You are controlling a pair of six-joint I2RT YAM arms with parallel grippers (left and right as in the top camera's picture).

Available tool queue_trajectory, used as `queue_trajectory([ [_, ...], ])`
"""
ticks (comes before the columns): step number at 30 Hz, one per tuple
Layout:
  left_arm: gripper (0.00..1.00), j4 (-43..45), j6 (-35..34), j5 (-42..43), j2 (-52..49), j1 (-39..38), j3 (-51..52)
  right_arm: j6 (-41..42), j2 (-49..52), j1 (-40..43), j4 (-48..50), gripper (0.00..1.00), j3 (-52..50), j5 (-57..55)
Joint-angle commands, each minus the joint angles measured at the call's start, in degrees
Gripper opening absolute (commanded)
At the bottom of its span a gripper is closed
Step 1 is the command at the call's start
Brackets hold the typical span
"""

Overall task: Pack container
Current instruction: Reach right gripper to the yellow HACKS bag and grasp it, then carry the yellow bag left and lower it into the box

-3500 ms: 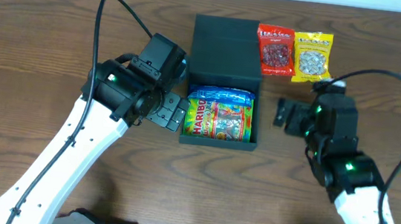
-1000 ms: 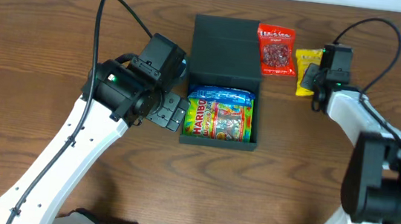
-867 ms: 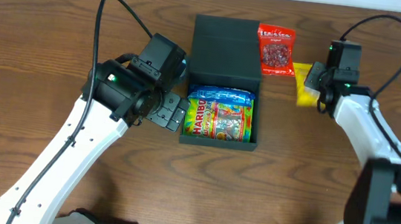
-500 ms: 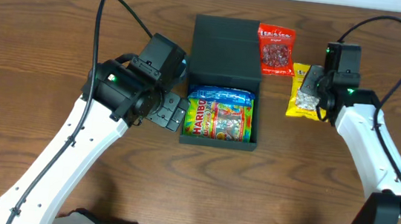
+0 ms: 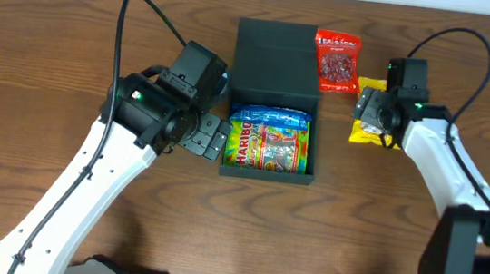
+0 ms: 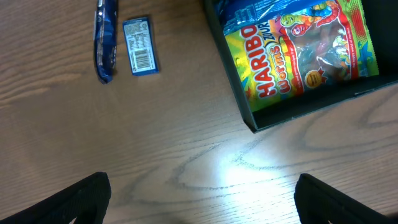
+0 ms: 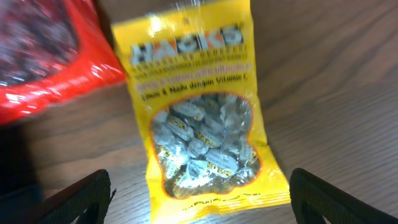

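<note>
I should next lower my right gripper straight down onto the clear window of the yellow candy bag (image 5: 364, 131) (image 7: 202, 146), because my open fingers are above the bag and can pinch up its soft film there.
The dark teal container (image 5: 265, 168) stands mid-table with its flap lid (image 5: 275, 53) folded open at the back. A Haribo bag (image 5: 267, 140) lies inside it and also shows in the left wrist view (image 6: 305, 53). A yellow Hacks candy bag (image 5: 364, 131) lies flat on the table right of the container and fills the right wrist view (image 7: 199, 118). My right gripper (image 5: 377, 110) hovers over it, open, its fingers (image 7: 199, 202) wider than the bag. A red candy bag (image 5: 337, 60) lies partly on the lid. My left gripper (image 5: 204, 137) is open and empty beside the container's left wall (image 6: 202, 199).
In the left wrist view, a blue snack bar (image 6: 106, 37) and a small blue packet (image 6: 138, 55) lie on the wood left of the container (image 6: 239, 102). The overhead view hides them under the left arm. The red bag (image 7: 43, 62) touches the yellow bag's top left corner.
The right arm swung from right of the container to the yellow bag. The yellow bag shifted from beside the red bag toward the front. The left arm has not moved.
</note>
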State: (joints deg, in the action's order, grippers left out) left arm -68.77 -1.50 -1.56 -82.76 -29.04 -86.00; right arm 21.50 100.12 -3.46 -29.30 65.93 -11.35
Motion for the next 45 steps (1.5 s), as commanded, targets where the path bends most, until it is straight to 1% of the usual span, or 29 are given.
queue_trajectory([
  [1, 0.95, -0.20, -0.24, -0.35, 0.00, 0.17, -0.76, 2.29, 3.30, -0.04, 0.44, 0.91, -0.15, -0.44],
  [4, 0.95, -0.20, -0.24, -0.35, 0.00, 0.17, -0.76, 2.29, 6.05, 0.52, 1.57, 0.89, -0.15, -0.42],
  [6, 0.95, -0.20, -0.24, -0.35, 0.00, 0.17, -0.74, 2.29, 7.45, 0.83, 1.92, 0.85, -0.15, -0.39],
  [7, 0.95, -0.20, -0.24, -0.35, 0.00, 0.17, -0.76, 2.29, 8.24, 0.98, 2.21, 0.82, -0.15, -0.39],
  [9, 0.95, -0.20, -0.24, -0.35, 0.00, 0.17, -0.76, 2.27, 9.40, 1.20, 2.51, 0.69, -0.15, -0.37],
  [14, 0.95, -0.20, -0.24, -0.35, 0.00, 0.17, -0.74, 2.27, 10.95, 1.27, 2.80, 0.30, -0.15, -0.31],
  [16, 0.95, -0.20, -0.24, -0.35, 0.00, 0.17, -0.74, 2.27, 10.95, 1.27, 2.89, 0.17, -0.15, -0.17],
  [18, 0.95, -0.20, -0.24, -0.35, 0.00, 0.17, -0.76, 2.27, 10.95, 1.25, 2.93, 0.08, -0.15, -0.17],
  [19, 0.95, -0.20, -0.24, -0.35, 0.00, 0.17, -0.74, 2.25, 10.95, 1.25, 2.86, 0.01, -0.15, -0.17],
  [26, 0.95, -0.20, -0.24, -0.35, 0.00, 0.17, -0.76, 2.27, 9.88, 1.25, 0.92, 0.01, -0.09, 3.67],
  [32, 0.95, -0.20, -0.24, -0.35, 0.00, 0.17, -0.74, 2.27, 5.49, 1.14, -2.64, 0.01, -0.02, 6.88],
  [39, 0.95, -0.20, -0.24, -0.35, 0.00, 0.17, -0.74, 2.89, -5.97, 0.55, -9.94, 0.01, -0.02, 7.76],
  [45, 0.95, -0.20, -0.24, -0.35, 0.00, 0.17, -0.76, 4.35, -16.96, -2.01, -15.67, 0.02, -0.02, 10.60],
])
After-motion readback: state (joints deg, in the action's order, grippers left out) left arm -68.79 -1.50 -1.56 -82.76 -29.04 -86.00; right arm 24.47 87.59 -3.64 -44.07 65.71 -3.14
